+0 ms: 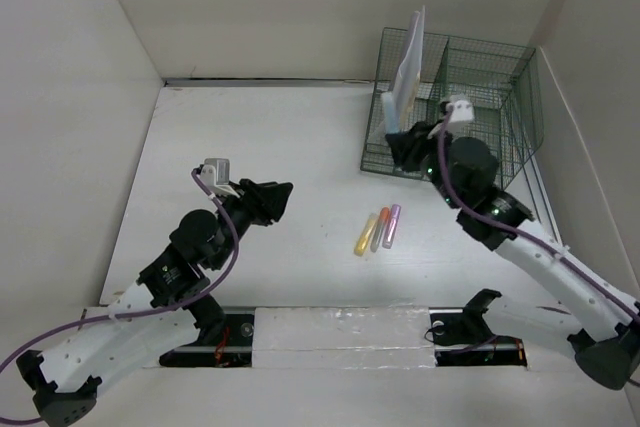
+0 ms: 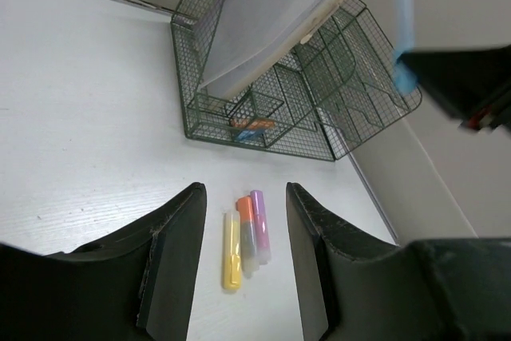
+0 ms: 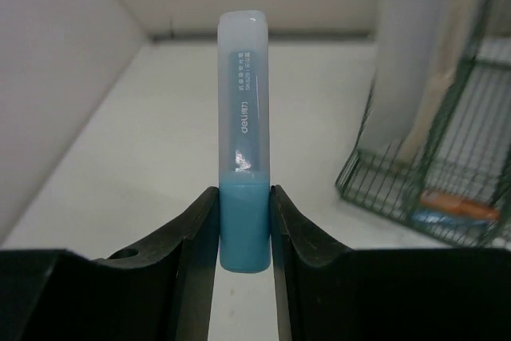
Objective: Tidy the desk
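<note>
The robot's right gripper needs to move outward and across and release the highlighter in the rack's back section [image 1: 474, 78], which is empty and lies to the gripper's right in the top view.
The desk [image 1: 260, 137] is a broad white tabletop. Three highlighters lie side by side at its middle: yellow [image 1: 364, 238], orange [image 1: 379, 230] and purple [image 1: 392, 226]. My left gripper [image 1: 283, 197] is open and empty, hovering left of them. In the left wrist view they lie on the desk between my open fingers: yellow [image 2: 231, 251], orange [image 2: 247, 229], purple [image 2: 260, 225]. My right gripper [image 1: 400, 142] is shut on a blue highlighter [image 3: 243, 117], held upright by its blue end in front of the green wire rack [image 1: 470, 97].
The rack stands at the back right by the wall and holds a leaning white folder [image 1: 410, 72]. Orange and blue items [image 2: 252, 125] lie in its low front compartment. Walls close in the desk at the left, back and right.
</note>
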